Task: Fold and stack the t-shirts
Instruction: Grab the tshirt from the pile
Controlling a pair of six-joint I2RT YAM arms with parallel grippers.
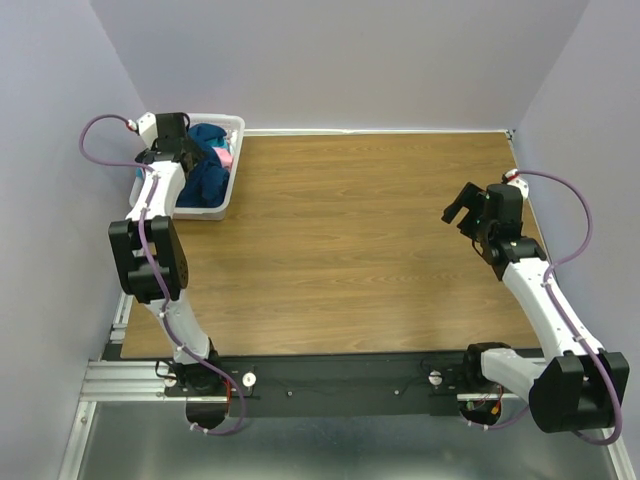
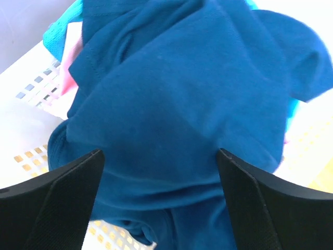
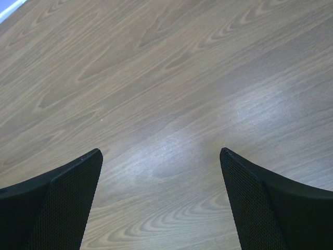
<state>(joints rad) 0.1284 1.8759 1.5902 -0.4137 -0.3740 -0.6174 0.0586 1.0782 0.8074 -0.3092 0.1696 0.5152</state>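
Next, my left gripper lowers into the basket (image 1: pixel 232 190) onto the dark blue t-shirt's upper part, since that t-shirt lies uppermost.
The t-shirts lie crumpled together in the white lattice basket (image 1: pixel 232 190). The dark blue t-shirt (image 2: pixel 171 104) is on top and fills most of the left wrist view; in the top view the dark blue t-shirt (image 1: pixel 207 176) shows at the back left. A pink t-shirt (image 2: pixel 70 78) and a teal t-shirt (image 2: pixel 57 31) peek out beneath it. My left gripper (image 2: pixel 160 152) hangs open just above the dark blue cloth, a finger (image 2: pixel 57 203) on either side of a fold. From above, the left gripper (image 1: pixel 172 132) is over the basket. My right gripper (image 1: pixel 460 208) is open over bare wood, with nothing between the right gripper (image 3: pixel 160 151) fingers.
The basket wall (image 2: pixel 31 88) rises close to the left gripper on its left side. The wooden table (image 1: pixel 360 240) stretches between the two arms. Lilac walls close in the table at the back and on both sides.
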